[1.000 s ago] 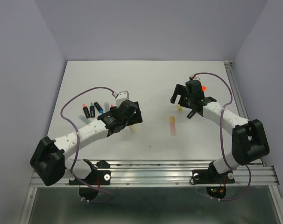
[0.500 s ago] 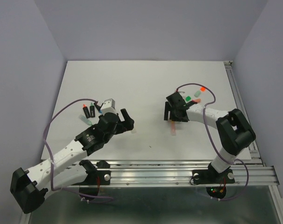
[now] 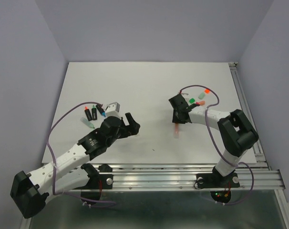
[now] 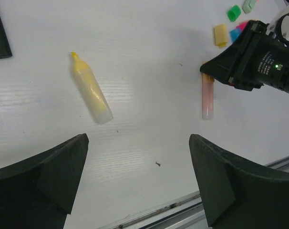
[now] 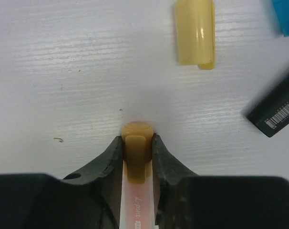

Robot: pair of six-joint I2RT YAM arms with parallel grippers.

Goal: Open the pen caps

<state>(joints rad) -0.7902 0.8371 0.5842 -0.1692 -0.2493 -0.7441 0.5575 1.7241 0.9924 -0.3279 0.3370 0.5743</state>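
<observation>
The pen cap (image 5: 137,157) goes up, outward and down next in my right gripper for release, since bare tabletop lies outward among loose caps by the yellow cap (image 5: 244,42).
A peach highlighter (image 5: 137,210) lies on the white table (image 3: 135,86), and my right gripper (image 5: 137,140) is shut on its orange-tan pen cap (image 5: 137,157), one jaw pressed to each side. From above, the right gripper (image 3: 179,116) sits over the far end of that highlighter (image 3: 176,131). The left wrist view shows the same highlighter (image 4: 207,98) below the right gripper (image 4: 249,57), and an uncapped yellow highlighter (image 4: 91,88) lying alone. My left gripper (image 4: 137,143) hangs open and empty above the table, and from above this left gripper (image 3: 130,125) is at centre-left.
Loose caps lie near the right gripper: yellow (image 5: 196,32), blue (image 5: 285,16), green (image 3: 192,98), mint (image 3: 201,96), orange (image 3: 207,89). A black pen body (image 5: 275,112) lies to its right. More black pen bodies (image 3: 94,112) lie at left. The metal rail (image 3: 159,174) borders the near edge.
My right gripper dropped from the back right to the peach highlighter and closed on its cap. The left arm pulled back and left, with its jaws still wide.
</observation>
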